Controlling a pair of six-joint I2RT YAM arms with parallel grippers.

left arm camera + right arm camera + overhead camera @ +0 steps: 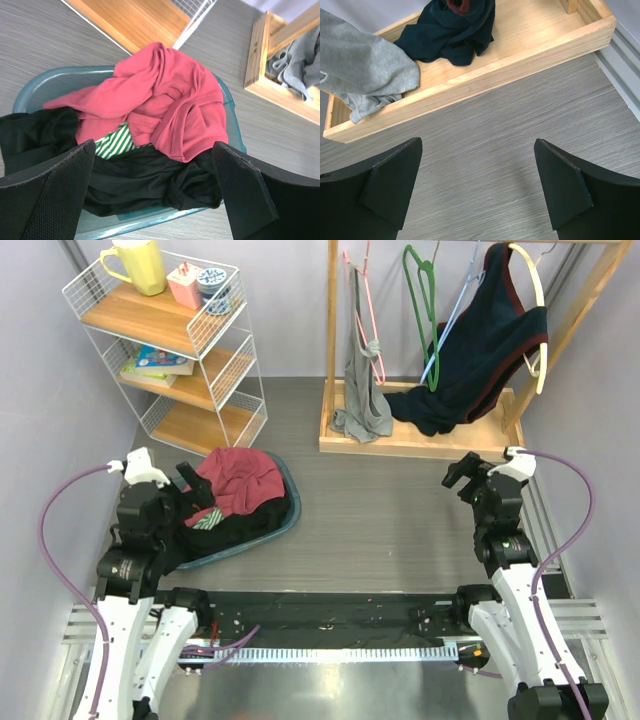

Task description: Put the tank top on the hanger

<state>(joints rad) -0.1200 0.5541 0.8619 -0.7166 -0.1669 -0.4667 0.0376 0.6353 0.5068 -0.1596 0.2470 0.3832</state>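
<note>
The left gripper moves down and reaches outward onto the maroon tank top's far folds by the shelf next, since it lies uncovered beyond my open fingers.
The maroon tank top lies crumpled on top of black clothes in a teal basket at the left. In the left wrist view the tank top is just beyond my fingers, above a green-striped piece. My left gripper is open and empty over the near side of the basket. The light-blue hanger hangs on the wooden rack at the back, between a green hanger and the navy garment. My right gripper is open and empty above the bare floor in front of the rack base.
The rack also holds a pink hanger, a green hanger, a grey garment and a navy garment on a white hanger. A white wire shelf with a mug and books stands at the back left.
</note>
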